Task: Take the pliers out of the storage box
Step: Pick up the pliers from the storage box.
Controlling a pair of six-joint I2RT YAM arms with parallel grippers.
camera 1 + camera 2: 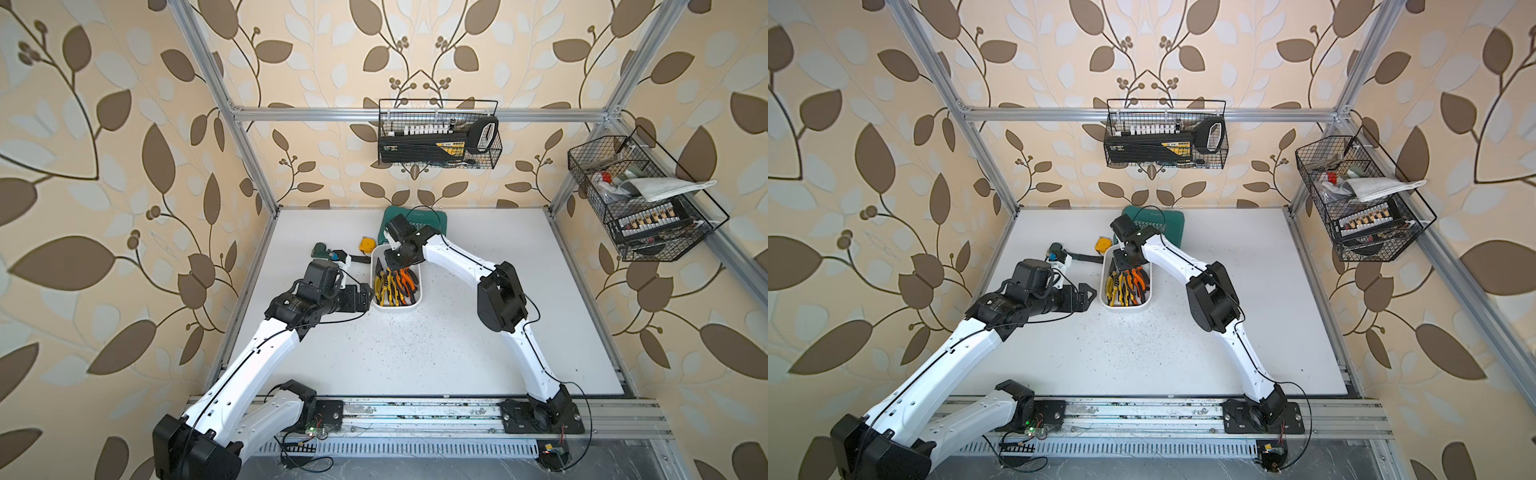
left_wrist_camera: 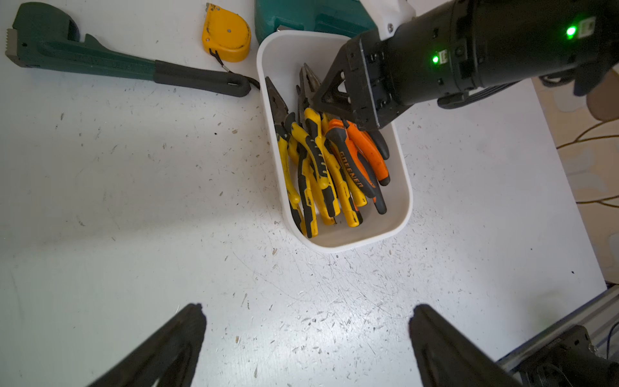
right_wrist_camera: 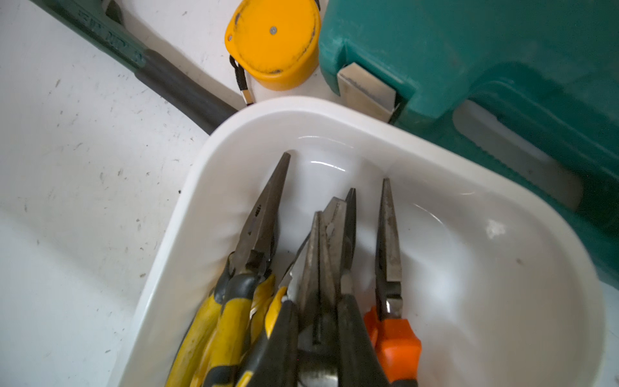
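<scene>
The pliers in my right gripper go up over the box's rim next, then down and free onto the bare tabletop past the orange handles, back from the gripper.
The white storage box [image 1: 397, 309] [image 1: 1125, 308] stands mid-table with several pliers [image 1: 392, 284] [image 2: 321, 167] lying in it, some with yellow-and-black handles and some with orange-and-black, their metal noses toward the far end. My right gripper [image 1: 395, 266] [image 3: 316, 341] reaches down into the box's far half. It is shut on the grey metal head of one pair of pliers [image 3: 318, 254]; that pair's handles are orange-and-black. My left gripper [image 1: 368, 297] [image 2: 306, 310] hovers open over bare table just left of the box, holding nothing.
A dark green pipe wrench [image 2: 100, 60] and a yellow tape measure [image 2: 226, 31] lie left of the box's far end. A teal case [image 1: 428, 220] sits right behind the box. Black wire baskets [image 1: 438, 137] [image 1: 640, 199] hang on the back and right frame.
</scene>
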